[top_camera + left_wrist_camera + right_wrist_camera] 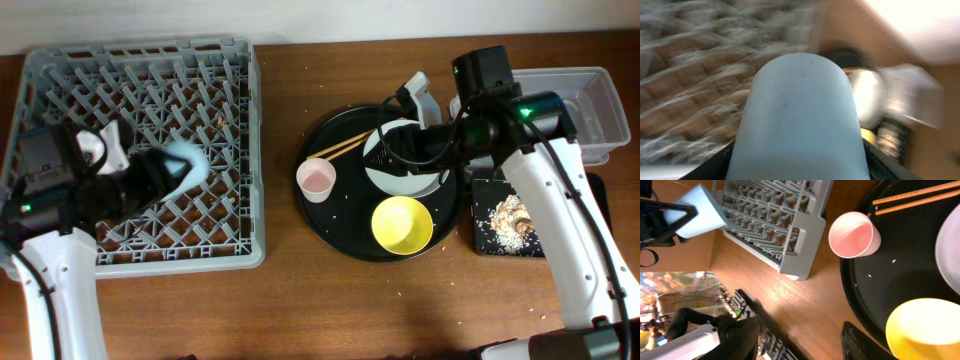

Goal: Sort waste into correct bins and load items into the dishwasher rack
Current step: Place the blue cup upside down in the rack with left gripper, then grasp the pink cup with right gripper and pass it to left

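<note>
I will next move my left gripper left in the overhead view and down to release the blue cup [185, 162] onto the rack's near wires, since they stand empty.
My left gripper [172, 170] is shut on the small blue cup [185, 162] and holds it over the grey dishwasher rack [225, 70]. The cup [800, 110] fills the blurred left wrist view, between the fingers [797, 170]. My right gripper [392, 148] is open and empty above the pale plate [400, 178]. In the right wrist view its fingers [800, 340] hang over bare table beside the pink cup [854, 234], chopsticks [915, 197] and yellow bowl [922, 330]. Overhead I see the pink cup [315, 180], yellow bowl [402, 223] and chopsticks [350, 146].
Cup, bowl, plate and chopsticks sit on a large round black tray [345, 230]. A clear tub [595, 105] stands at the far right. In front of it a flat black tray [480, 245] holds noodle-like leftovers [508, 218] and crumbs. Crumbs dot the wooden table.
</note>
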